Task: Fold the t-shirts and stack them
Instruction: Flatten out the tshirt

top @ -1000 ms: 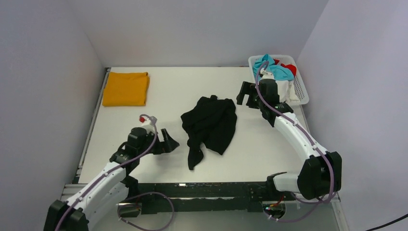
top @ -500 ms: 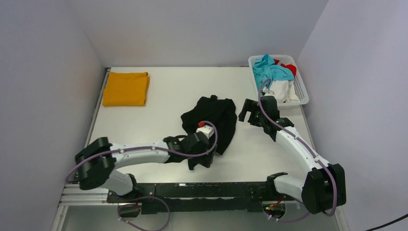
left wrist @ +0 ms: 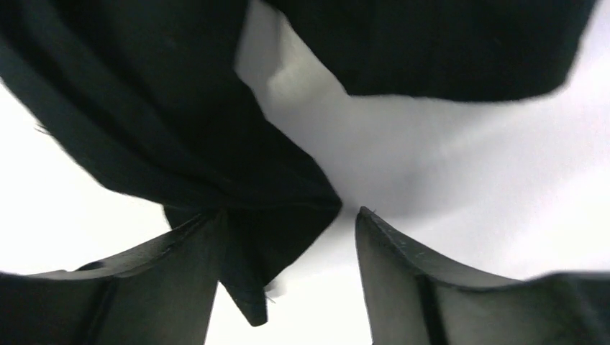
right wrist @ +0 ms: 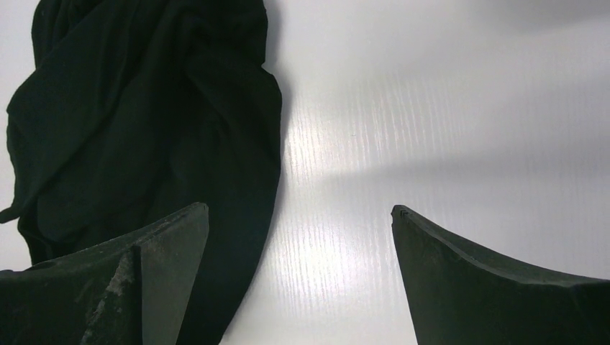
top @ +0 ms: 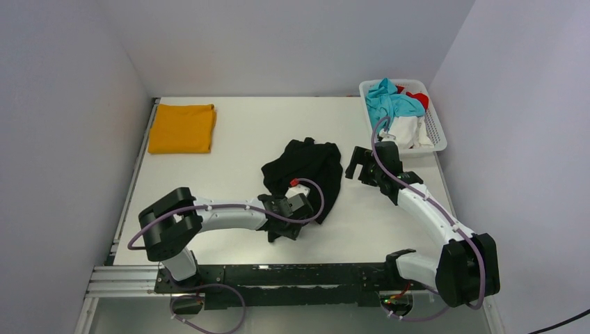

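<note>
The near flap of the t-shirt beside the tail [top: 321, 218] lies free, so my right gripper needs to move back, down and to the left in the top view, onto that flap.
A crumpled black t-shirt [top: 309, 174] lies in the middle of the table, a thin tail of it trailing toward the near edge. My left gripper [top: 284, 231] sits low over that tail. In the left wrist view its jaws [left wrist: 288, 215] stand apart, with a pointed corner of black cloth [left wrist: 244, 244] against the left finger and a gap to the right one. The right gripper [top: 356, 163] hovers open at the shirt's right edge; its wrist view [right wrist: 299, 207] shows bare table between the fingers and the black shirt [right wrist: 144, 108] under the left finger. A folded orange-yellow t-shirt [top: 182, 128] lies far left.
A white lattice basket [top: 438, 132] holding teal, white and red clothes stands at the back right corner. Grey walls close in the table on the left, back and right. The arm bases and a black rail run along the near edge.
My left arm swung from the near left across to the black shirt's tail, and its jaws have narrowed around the cloth corner. The right gripper came down from the basket to the shirt's right edge.
</note>
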